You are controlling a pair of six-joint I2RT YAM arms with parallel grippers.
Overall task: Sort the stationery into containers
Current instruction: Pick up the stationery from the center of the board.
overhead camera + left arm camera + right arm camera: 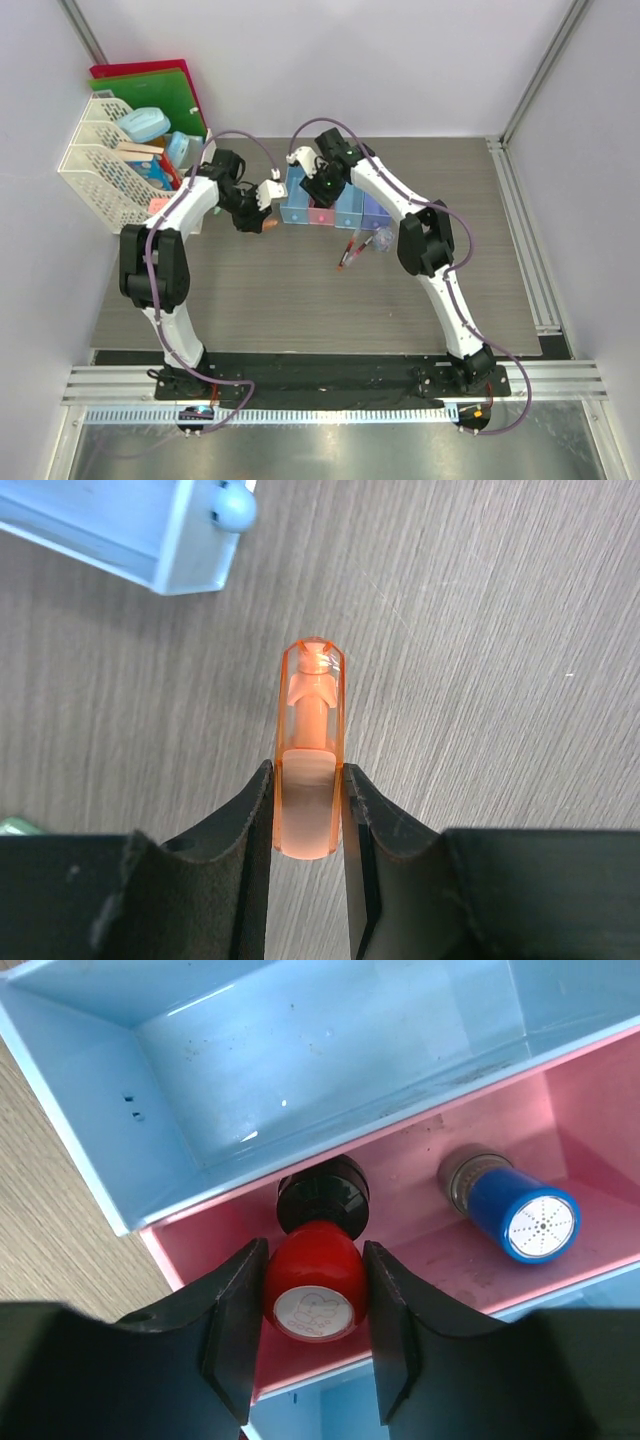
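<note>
The purple bin is past the other bins, to the right in the top view, so my left gripper needs to carry the marker [310, 710] over them and release it inside the purple bin.
My left gripper [262, 207] [307, 785] is shut on the short orange marker [310, 710], holding it by its end above the wood table, just left of the row of bins. My right gripper [322, 190] [315, 1305] is shut on a red round-topped stamp [313, 1278] with a black base, held inside the pink bin [590, 1110]. A blue stamp [520, 1215] lies in that same pink bin. The light blue bin [300, 1050] beside it holds nothing. Two red-and-black pens [350, 250] and a clear bluish lump [383, 240] lie on the table in front of the bins [372, 208].
The white lattice rack [100, 170] with boxes and green and red folders stands at the far left. A corner of a light blue bin [150, 530] shows in the left wrist view, and a small green piece [15, 826] at its left edge.
</note>
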